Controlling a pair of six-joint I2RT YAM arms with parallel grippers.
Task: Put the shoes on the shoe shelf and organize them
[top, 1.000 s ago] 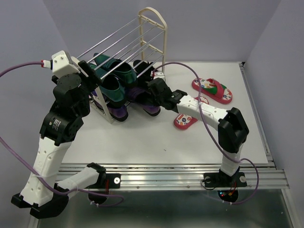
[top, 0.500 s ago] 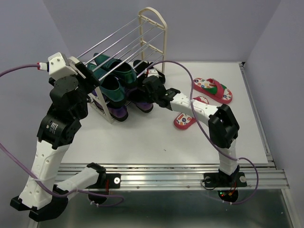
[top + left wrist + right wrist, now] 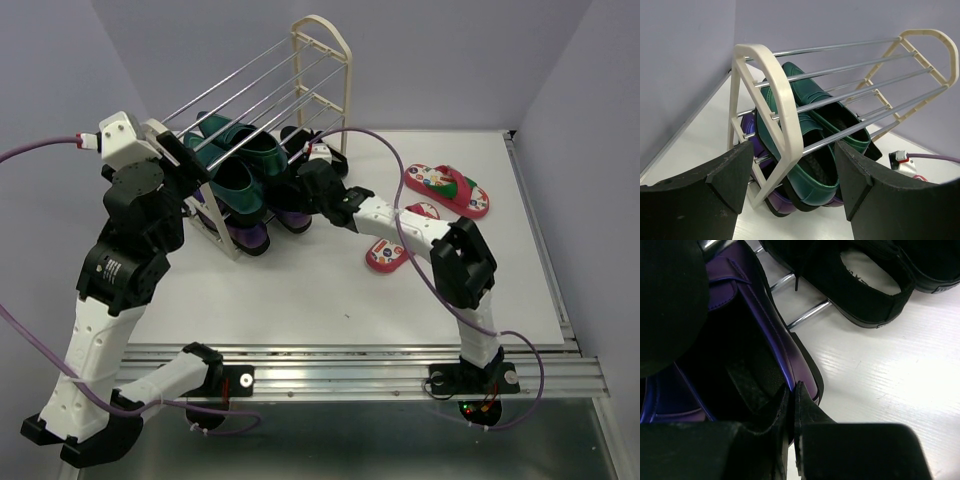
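Note:
The held purple loafer's heel (image 3: pixel 296 215) (image 3: pixel 788 387) sticks past the shoe shelf's bottom rods, so my right gripper will next push it outward, toward the other purple loafer, then open.
The shoe shelf (image 3: pixel 322 55) stands at the back centre. Dark green shoes (image 3: pixel 240 150) lie on a middle tier and also show in the left wrist view (image 3: pixel 825 117). A purple loafer (image 3: pixel 247 236) sits on the lowest tier. My right gripper (image 3: pixel 303 192) is shut on the heel wall of a second purple loafer (image 3: pixel 722 295) at the shelf's bottom tier; the fingers (image 3: pixel 807 410) pinch its rim. My left gripper (image 3: pixel 793 155) is open, with its fingers on either side of the shelf's cream left end frame (image 3: pixel 782 100) and apart from it. Two red flip-flops (image 3: pixel 447 190) (image 3: pixel 392 246) lie on the table at right.
A black shoe (image 3: pixel 865 287) rests on the bottom rods beside the held loafer. White table surface (image 3: pixel 330 290) lies in front of the shelf. The purple walls close in behind and on both sides.
My right gripper has moved left toward the shelf, sliding the purple loafer along the lowest tier. My left arm shifted slightly at the shelf's left end.

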